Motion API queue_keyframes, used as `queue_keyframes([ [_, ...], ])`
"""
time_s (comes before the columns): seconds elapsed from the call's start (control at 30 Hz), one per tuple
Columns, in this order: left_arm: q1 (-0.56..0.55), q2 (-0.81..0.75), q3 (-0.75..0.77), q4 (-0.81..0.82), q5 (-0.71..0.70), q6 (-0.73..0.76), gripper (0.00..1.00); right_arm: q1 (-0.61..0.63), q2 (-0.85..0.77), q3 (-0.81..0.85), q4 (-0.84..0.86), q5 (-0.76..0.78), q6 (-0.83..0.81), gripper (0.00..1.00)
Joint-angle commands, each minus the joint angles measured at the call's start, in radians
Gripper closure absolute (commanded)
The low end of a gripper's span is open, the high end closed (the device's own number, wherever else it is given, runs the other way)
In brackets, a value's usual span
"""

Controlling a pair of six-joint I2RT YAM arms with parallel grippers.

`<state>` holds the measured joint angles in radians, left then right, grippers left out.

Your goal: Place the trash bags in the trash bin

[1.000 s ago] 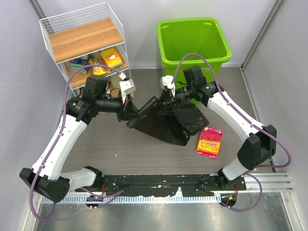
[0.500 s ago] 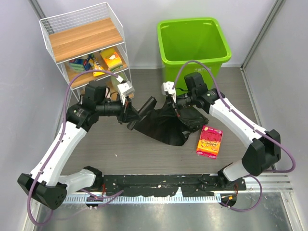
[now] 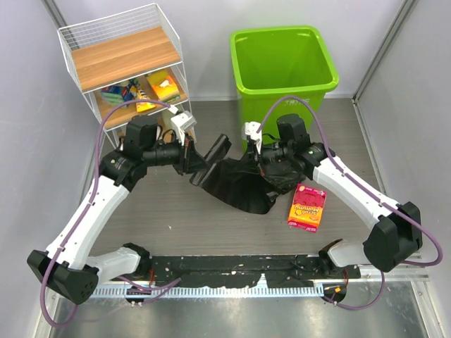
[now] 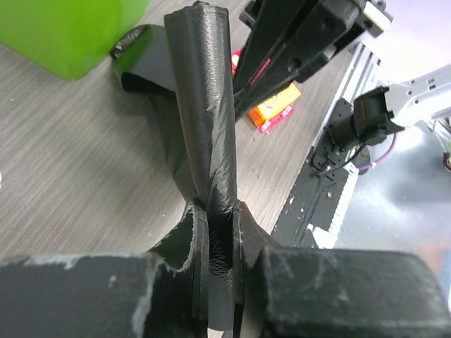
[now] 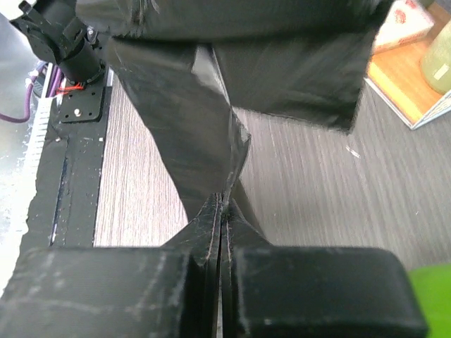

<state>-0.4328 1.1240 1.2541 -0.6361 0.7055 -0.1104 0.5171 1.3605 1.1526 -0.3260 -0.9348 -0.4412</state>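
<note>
My left gripper rises outward over the rack's top wooden shelf [image 3: 125, 58] next and lets go of the roll [image 3: 217, 149] there, since that shelf is above and outward of it.
The trash bag [image 3: 239, 184] is a crinkled black sheet held up over the table between the arms. My right gripper [image 3: 259, 160] is shut on a pinched fold of it, and the sheet [image 5: 190, 127] fans out from the closed jaws [image 5: 224, 204]. My left gripper [image 3: 199, 163] is shut on a slim black roll [image 3: 217, 149], which rises tilted from the jaws [image 4: 218, 225] as a twisted cylinder [image 4: 208, 105]. The lime-green trash bin [image 3: 237, 70] stands behind both grippers; its corner [image 4: 63, 35] shows in the left wrist view.
A white wire shelf rack [image 3: 120, 63] with small items stands at the back left. A red and orange sponge packet [image 3: 307, 208] lies right of the bag. A black rail [image 3: 239, 267] runs along the near edge. Grey walls close in both sides.
My right gripper has shut on the bag's fold and drifted down and right. The left arm shifted only slightly, still holding the roll.
</note>
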Motion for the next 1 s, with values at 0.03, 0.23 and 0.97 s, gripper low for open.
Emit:
queue_keyframes([
  [0.03, 0.020, -0.020, 0.045, 0.165, -0.060, -0.061, 1.00, -0.011, -0.004, -0.068, -0.008, 0.063, 0.061, 0.99],
  [0.23, 0.022, -0.021, 0.071, 0.156, -0.080, -0.068, 1.00, -0.040, -0.034, -0.131, 0.042, 0.070, 0.093, 0.99],
  [0.97, 0.031, 0.114, 0.645, 0.023, -0.877, 0.155, 1.00, -0.072, -0.098, -0.191, -0.030, 0.257, 0.078, 0.99],
])
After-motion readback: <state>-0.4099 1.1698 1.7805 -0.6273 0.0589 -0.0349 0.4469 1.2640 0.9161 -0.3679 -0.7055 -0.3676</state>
